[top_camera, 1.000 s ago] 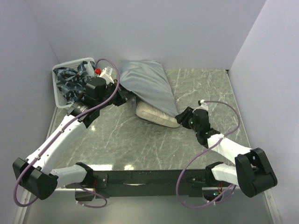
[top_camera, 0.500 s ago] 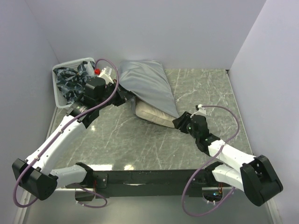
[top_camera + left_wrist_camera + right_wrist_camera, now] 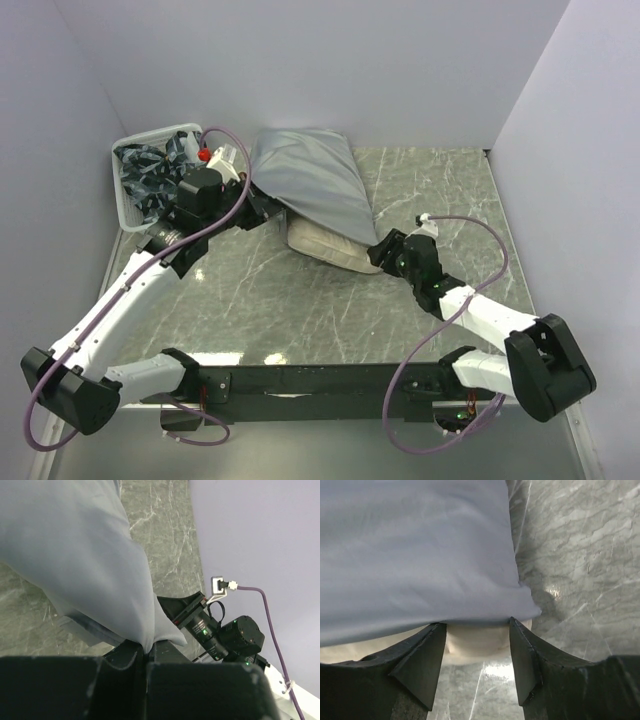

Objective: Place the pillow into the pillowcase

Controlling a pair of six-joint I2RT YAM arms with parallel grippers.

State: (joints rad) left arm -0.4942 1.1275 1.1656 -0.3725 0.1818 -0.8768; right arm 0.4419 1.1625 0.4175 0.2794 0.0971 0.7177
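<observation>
The pillow's near edge sticks out, so my left gripper will next rise high toward the back wall (image 3: 212, 72), which stands outward of it, and release the edge of the pillowcase.
The grey pillowcase (image 3: 312, 185) lies over the cream pillow (image 3: 325, 246), whose near edge sticks out below it. My left gripper (image 3: 268, 208) is shut on a pinch of the pillowcase (image 3: 75, 555) at its left edge, holding it raised. My right gripper (image 3: 380, 252) is open, its fingers (image 3: 422, 662) on either side of the pillow's corner (image 3: 477, 642) under the pillowcase's hem (image 3: 415, 555). The bear face is hidden.
A white basket (image 3: 128, 210) with dark blue-and-white cloths (image 3: 150, 175) stands at the back left, close to the left arm. White walls close in the back and both sides. Marble tabletop (image 3: 430, 190) shows to the right.
My right gripper has moved left and away from the near edge, up to the pillow's right corner. The left gripper lifted the pillowcase edge slightly and drew left.
</observation>
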